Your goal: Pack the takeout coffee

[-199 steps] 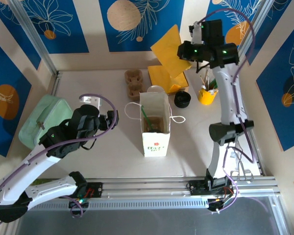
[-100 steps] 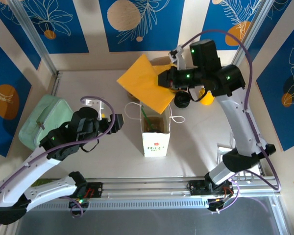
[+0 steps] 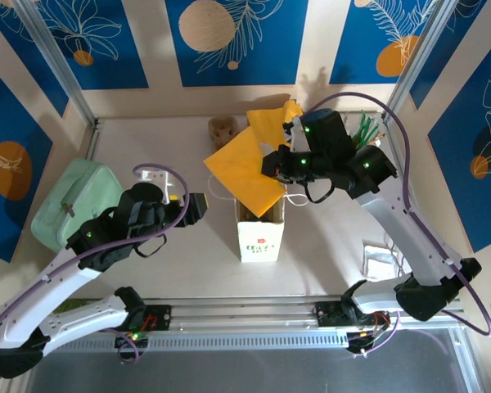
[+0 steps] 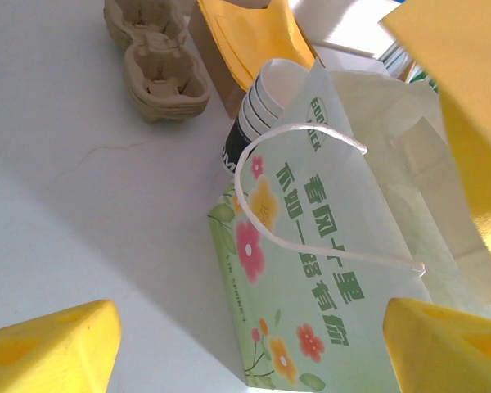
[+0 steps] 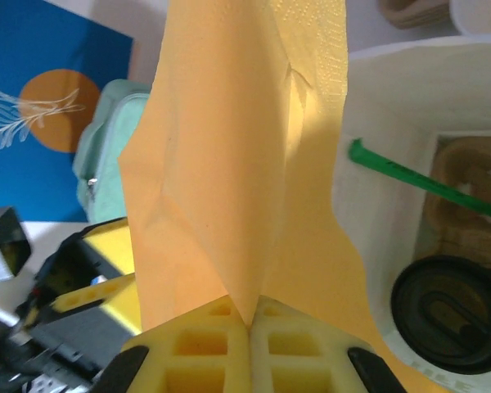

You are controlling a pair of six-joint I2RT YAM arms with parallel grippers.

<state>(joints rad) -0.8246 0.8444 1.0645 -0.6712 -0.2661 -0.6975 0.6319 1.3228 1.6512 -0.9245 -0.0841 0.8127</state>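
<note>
The yellow napkin spreads past the bag's rim, so my right gripper comes over the bag's opening (image 3: 260,211) (image 5: 446,196) next. Then it tips downward, lowers inside and releases.
The takeout coffee shows as a round black lid (image 5: 450,315) inside the white paper bag (image 5: 376,106), beside a green stirrer (image 5: 425,184) and brown cardboard. My right gripper (image 5: 252,315) is shut on a yellow napkin (image 5: 229,164), which hangs over the bag's open top (image 3: 260,233). From above, the napkin (image 3: 241,168) hides most of the bag's mouth, with the right gripper (image 3: 268,166) at its right edge. My left gripper (image 3: 198,206) stands open just left of the bag, and its yellow fingertips (image 4: 49,352) frame the bag's flowered side (image 4: 327,270) without touching it.
A stack of lidless white cups (image 4: 262,106) stands behind the bag, with brown cup carriers (image 4: 155,61) and a pile of yellow napkins (image 4: 254,33) further back. A mint-green pouch (image 3: 74,201) lies at the table's left edge. Green stirrers (image 3: 364,129) stick up at back right.
My right arm has swung from the back right down and left, carrying the yellow napkin over the bag's mouth. The left gripper has edged slightly toward the bag.
</note>
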